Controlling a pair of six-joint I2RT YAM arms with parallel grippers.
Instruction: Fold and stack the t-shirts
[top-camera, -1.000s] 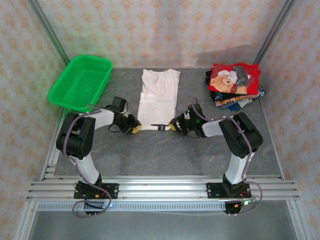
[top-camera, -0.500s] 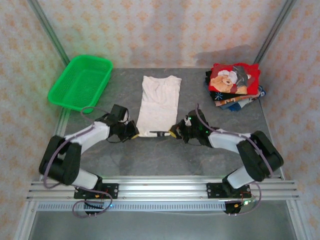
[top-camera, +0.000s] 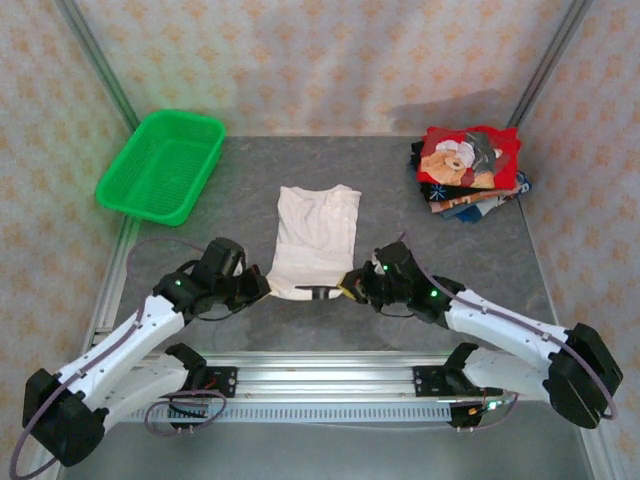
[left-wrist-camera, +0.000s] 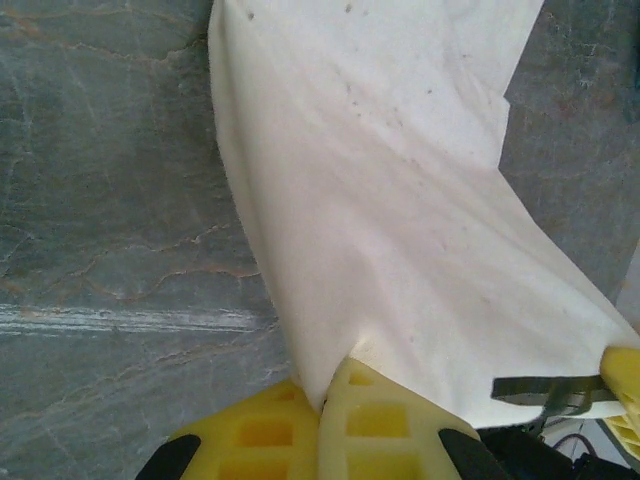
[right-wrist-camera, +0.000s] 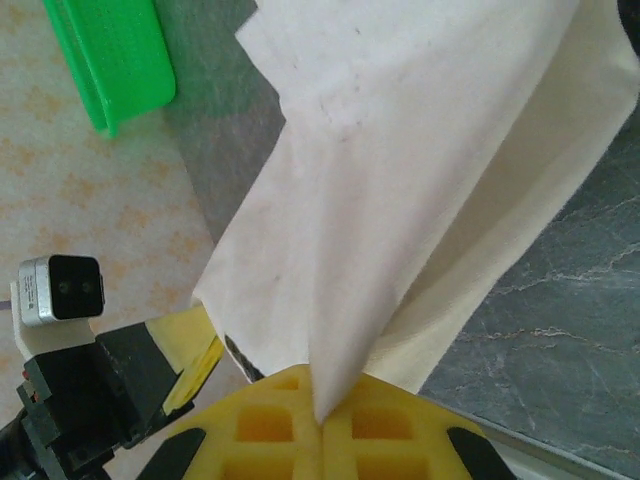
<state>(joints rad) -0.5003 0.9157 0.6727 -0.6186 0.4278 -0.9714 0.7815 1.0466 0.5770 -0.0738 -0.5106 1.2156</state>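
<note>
My left gripper should next carry the pinched hem corner outward over the shirt to its far end (top-camera: 291, 194), as the off-white cloth still lies lengthwise, flat beyond it.
The off-white t-shirt (top-camera: 315, 238) lies lengthwise in the middle of the grey table, its near hem lifted off the surface. My left gripper (top-camera: 262, 286) is shut on the hem's left corner, the cloth (left-wrist-camera: 400, 220) pinched between its yellow fingers (left-wrist-camera: 375, 430). My right gripper (top-camera: 349, 284) is shut on the right corner, where the cloth (right-wrist-camera: 400, 180) hangs from its yellow fingers (right-wrist-camera: 270, 430). A stack of folded coloured shirts (top-camera: 468, 168), topped by the red one with the teddy-bear print (top-camera: 462, 156), sits at the back right.
A green mesh basket (top-camera: 162, 165) stands at the back left, also seen in the right wrist view as the green basket (right-wrist-camera: 115, 55). Metal frame posts rise at the back corners. An aluminium rail (top-camera: 320, 375) runs along the near edge.
Both grippers pulled back toward the near edge with the hem held, dragging the off-white shirt toward me. Both arms stretched out higher and wider.
</note>
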